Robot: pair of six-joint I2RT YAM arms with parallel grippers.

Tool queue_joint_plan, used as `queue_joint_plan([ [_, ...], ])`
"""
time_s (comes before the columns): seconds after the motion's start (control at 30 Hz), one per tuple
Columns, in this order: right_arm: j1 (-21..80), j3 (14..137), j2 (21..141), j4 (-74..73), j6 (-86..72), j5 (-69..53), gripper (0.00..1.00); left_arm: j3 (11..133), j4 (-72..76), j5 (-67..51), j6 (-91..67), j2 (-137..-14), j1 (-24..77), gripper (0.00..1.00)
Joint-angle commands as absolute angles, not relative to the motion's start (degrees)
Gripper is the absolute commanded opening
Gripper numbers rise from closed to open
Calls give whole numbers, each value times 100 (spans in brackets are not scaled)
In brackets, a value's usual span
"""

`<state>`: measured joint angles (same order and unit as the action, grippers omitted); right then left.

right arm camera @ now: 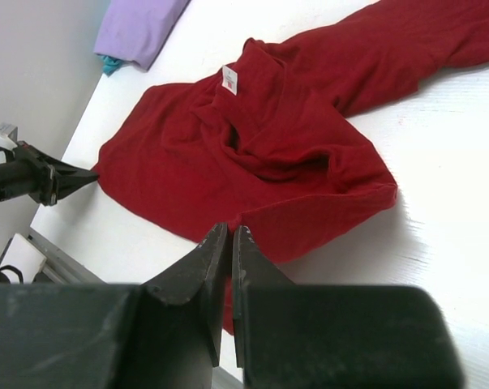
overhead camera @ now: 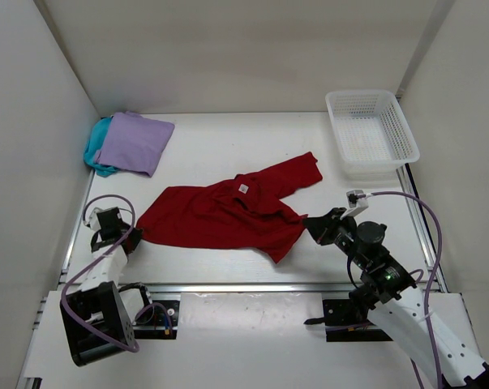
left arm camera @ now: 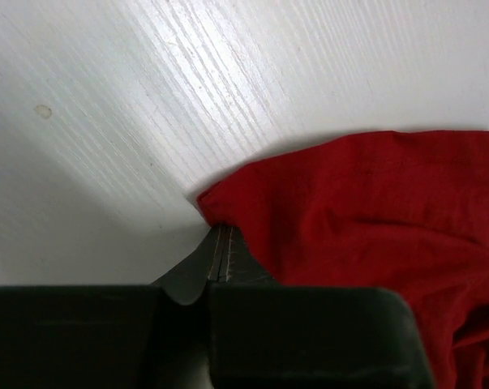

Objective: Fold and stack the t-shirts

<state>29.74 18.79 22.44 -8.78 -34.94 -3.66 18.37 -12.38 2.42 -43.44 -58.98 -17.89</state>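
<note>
The red t-shirt lies crumpled between both of my grippers, so my left gripper will next lift up and outward toward the lavender t-shirt (overhead camera: pixel 132 142), but the red t-shirt's corner will slip out of its shut fingers on the way.
The deep red t-shirt (overhead camera: pixel 220 215) lies crumpled and spread across the middle of the table, its neck label up. My left gripper (overhead camera: pixel 136 235) is shut on its left corner; the left wrist view shows the closed tips (left arm camera: pixel 220 231) at the red cloth (left arm camera: pixel 374 211). My right gripper (overhead camera: pixel 309 223) is shut on the shirt's right hem; its tips (right arm camera: pixel 230 231) pinch the red edge (right arm camera: pixel 252 138). The lavender t-shirt (overhead camera: pixel 132 142) lies folded on the teal t-shirt (overhead camera: pixel 96 152) at the back left.
A white mesh basket (overhead camera: pixel 372 130) stands at the back right. White walls close in the table on the left, back and right. A metal rail (overhead camera: pixel 244 286) runs along the near edge. The left gripper also shows in the right wrist view (right arm camera: pixel 86 174).
</note>
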Motion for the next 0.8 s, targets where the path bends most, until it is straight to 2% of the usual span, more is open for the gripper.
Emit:
queue_joint_plan([
  [0.0,3093,1916,2223,-624,-3490,-211,0,1810,-1274,474,-4290,-5757,-1767,0],
  [0.13,3015,1986,2346,-720,-3481,-202,0,2223,-1616,668,-4079,-5564,-1303,0],
  [0.3,3014,2249,2610,-931,-3507,-27,0,3416,-2161,1090,-3736,-5511,-265,0],
  [0.47,3427,2715,2882,-1318,-3507,868,0,4305,-2260,933,-3525,-5616,684,0],
  [0.57,3682,3250,3312,-1458,-3419,1290,0,5236,-2398,922,-3358,-6221,1071,0],
  [0.63,3832,4056,3733,-1730,-3070,1651,0,6113,-2557,513,-3147,-6406,889,0],
  [0.77,3727,5769,4358,-2328,-2278,2443,0,7554,-2838,-588,-3033,-6652,-263,0],
])
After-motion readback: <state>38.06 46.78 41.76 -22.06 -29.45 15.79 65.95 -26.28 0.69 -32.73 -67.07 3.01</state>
